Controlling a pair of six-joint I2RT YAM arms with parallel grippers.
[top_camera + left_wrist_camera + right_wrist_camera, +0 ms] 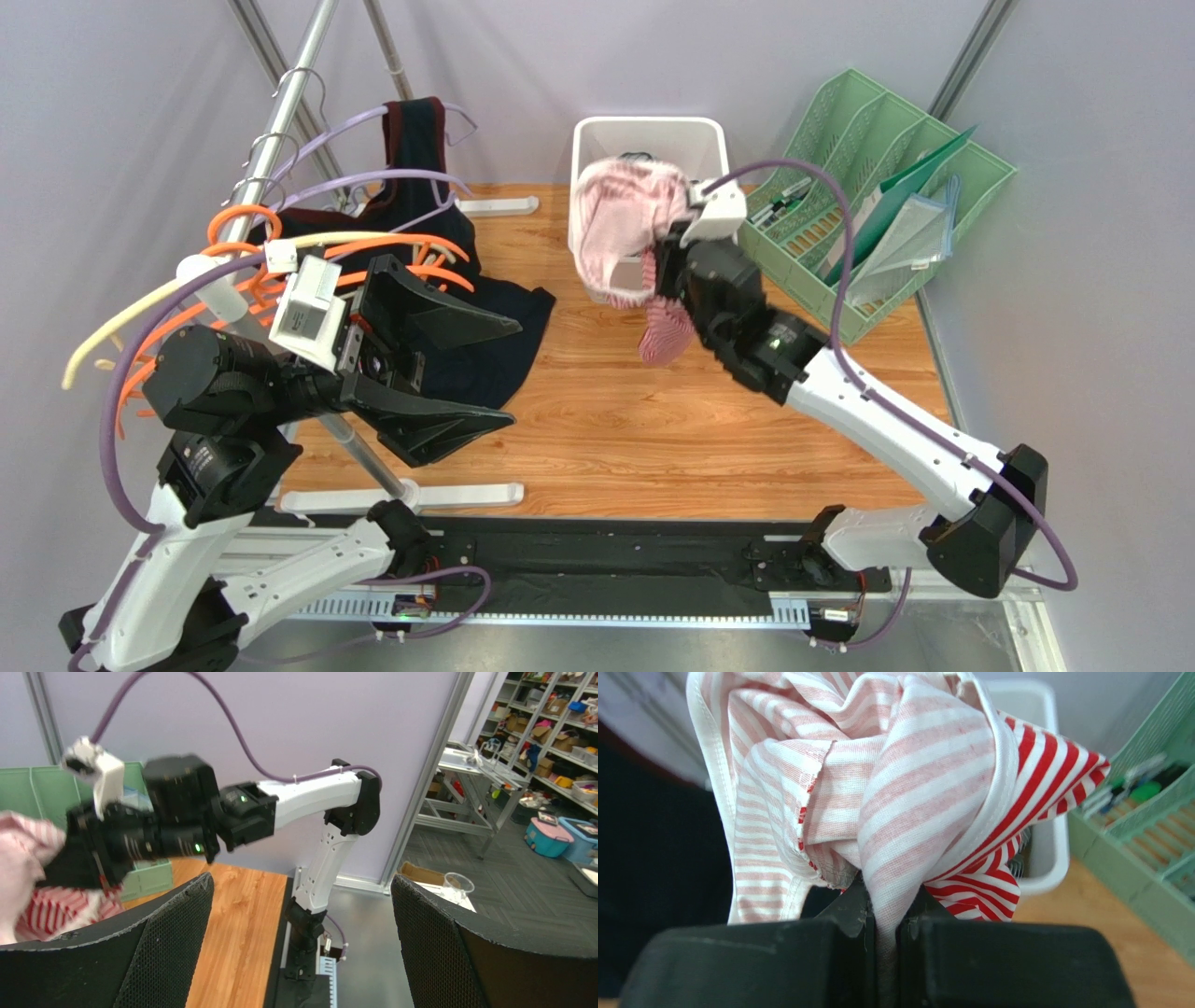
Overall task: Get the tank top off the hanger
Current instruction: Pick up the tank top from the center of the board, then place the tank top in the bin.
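Observation:
The white bin's opening [665, 146] [1036, 843] is outward of my right gripper and below it, and the cloth hangs past the bin's near rim, so I will next move that gripper outward, lower it inside and let go.
A red-and-white striped tank top [617, 210] hangs bunched over the front rim of the white bin [701, 136], off any hanger. My right gripper [659, 275] is shut on a fold of it. In the right wrist view the striped cloth [913, 777] is pinched tight between the jaws [882, 924]. My left gripper [484, 373] hovers open and holds nothing, just in front of the rack. Seen from the left wrist, its fingers [175, 945] stand wide apart, and the striped top [42, 910] shows at far left. Purple hangers [372, 182] on the rack carry dark garments [421, 140].
A metal rack rail [281, 119] runs along the left with orange hangers [239, 224] and a cream hanger [140, 315]. A dark garment [491, 336] spills onto the wooden table [673, 420]. A green file organiser [884, 182] stands at the back right.

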